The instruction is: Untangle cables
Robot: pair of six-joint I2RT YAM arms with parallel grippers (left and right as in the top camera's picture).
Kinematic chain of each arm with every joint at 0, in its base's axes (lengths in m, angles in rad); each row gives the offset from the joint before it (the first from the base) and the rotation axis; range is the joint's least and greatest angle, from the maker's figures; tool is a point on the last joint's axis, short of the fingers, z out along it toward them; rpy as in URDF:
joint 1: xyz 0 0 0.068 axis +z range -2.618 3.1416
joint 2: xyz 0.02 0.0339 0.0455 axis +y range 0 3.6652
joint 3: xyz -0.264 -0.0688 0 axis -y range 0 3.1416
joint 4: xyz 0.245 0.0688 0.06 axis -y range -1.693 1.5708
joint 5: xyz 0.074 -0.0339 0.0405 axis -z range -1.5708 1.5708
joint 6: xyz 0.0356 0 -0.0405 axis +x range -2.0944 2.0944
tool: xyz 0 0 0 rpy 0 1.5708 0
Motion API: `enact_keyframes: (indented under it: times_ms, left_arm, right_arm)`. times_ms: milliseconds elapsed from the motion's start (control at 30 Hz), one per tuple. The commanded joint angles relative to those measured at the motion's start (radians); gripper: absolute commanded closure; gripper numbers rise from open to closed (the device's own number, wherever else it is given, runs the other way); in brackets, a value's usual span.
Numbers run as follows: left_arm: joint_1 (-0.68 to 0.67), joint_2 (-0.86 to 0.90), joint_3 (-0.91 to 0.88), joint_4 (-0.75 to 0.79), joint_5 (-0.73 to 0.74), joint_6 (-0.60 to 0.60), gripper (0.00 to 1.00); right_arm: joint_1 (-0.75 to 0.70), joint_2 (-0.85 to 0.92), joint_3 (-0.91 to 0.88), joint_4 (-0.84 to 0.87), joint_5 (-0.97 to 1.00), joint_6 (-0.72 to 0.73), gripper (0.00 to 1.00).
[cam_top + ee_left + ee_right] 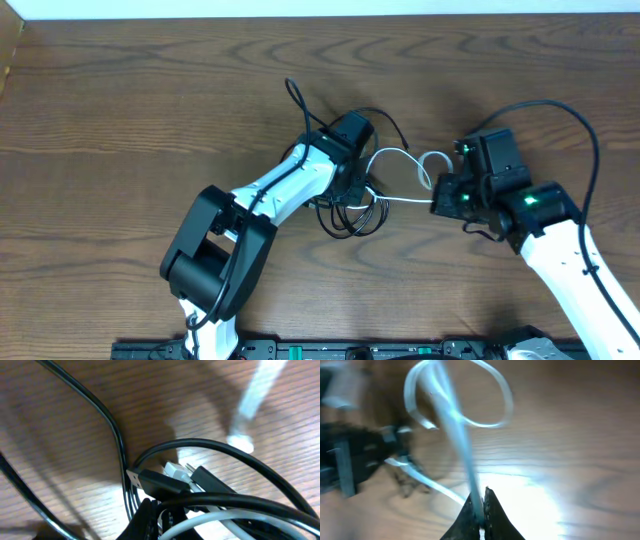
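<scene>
The white cable still runs into the black loops [366,214] [408,476]. My right gripper should next pull farther away from the tangle, release the cable and then shift back toward the loops with its fingers open.
The cables lie tangled mid-table: black loops [352,220] and a white cable [398,154] looping to the right. My left gripper [350,188] sits on the tangle. In the left wrist view its fingers [157,521] look closed among black cables [116,435], with a white cable [200,521] crossing them. A black plug [152,481] and a white plug [175,469] lie just ahead. My right gripper [438,203] is shut on the white cable [451,425], pinched between its fingertips [481,506] and held taut above the table toward the tangle.
The thick black robot cable [560,108] arcs over the right arm. A black cable end [293,92] sticks out behind the left gripper. The wooden table [120,120] spreads left and behind.
</scene>
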State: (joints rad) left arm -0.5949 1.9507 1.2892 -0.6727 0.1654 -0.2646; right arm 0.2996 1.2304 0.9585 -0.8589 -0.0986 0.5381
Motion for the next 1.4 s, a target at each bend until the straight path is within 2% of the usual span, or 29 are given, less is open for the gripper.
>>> enact_keyframes:
  times_ms: [0,333,500,600,767,900,1000,1233,1367]
  left_arm:
    - [0.034,-0.020,-0.009,-0.019,-0.028,0.003,0.93]
    - [0.050,-0.211,-0.009,-0.018,-0.024,0.010,0.93]
    - [0.021,-0.323,-0.009,-0.019,-0.020,0.010,0.93]
    - [-0.006,-0.365,-0.009,-0.019,-0.021,0.010,0.93]
    - [-0.041,-0.370,-0.009,-0.034,-0.021,0.010,0.93]
    - [-0.061,-0.370,-0.009,-0.038,-0.020,0.010,0.93]
    - [-0.070,-0.371,-0.009,-0.037,-0.020,0.010,0.93]
    - [-0.072,-0.422,-0.008,-0.029,-0.016,0.010,0.93]
    - [-0.074,-0.478,-0.008,-0.027,-0.016,0.009,0.92]
  right_arm:
    - [-0.058,0.000,0.008,-0.034,0.129,0.023,0.99]
    - [-0.123,0.000,0.008,-0.035,0.107,-0.012,0.98]
    - [-0.121,0.000,0.008,0.070,-0.165,-0.215,0.71]
    - [-0.121,0.000,0.008,0.148,-0.386,-0.340,0.61]
    - [-0.121,0.000,0.008,0.236,-0.564,-0.409,0.62]
    - [-0.121,0.000,0.008,0.245,-0.612,-0.463,0.70]
    - [-0.115,0.000,0.008,0.223,-0.612,-0.494,0.71]
    - [-0.057,0.001,0.004,0.161,-0.600,-0.600,0.60]
    - [-0.027,0.001,0.003,0.162,-0.514,-0.599,0.60]
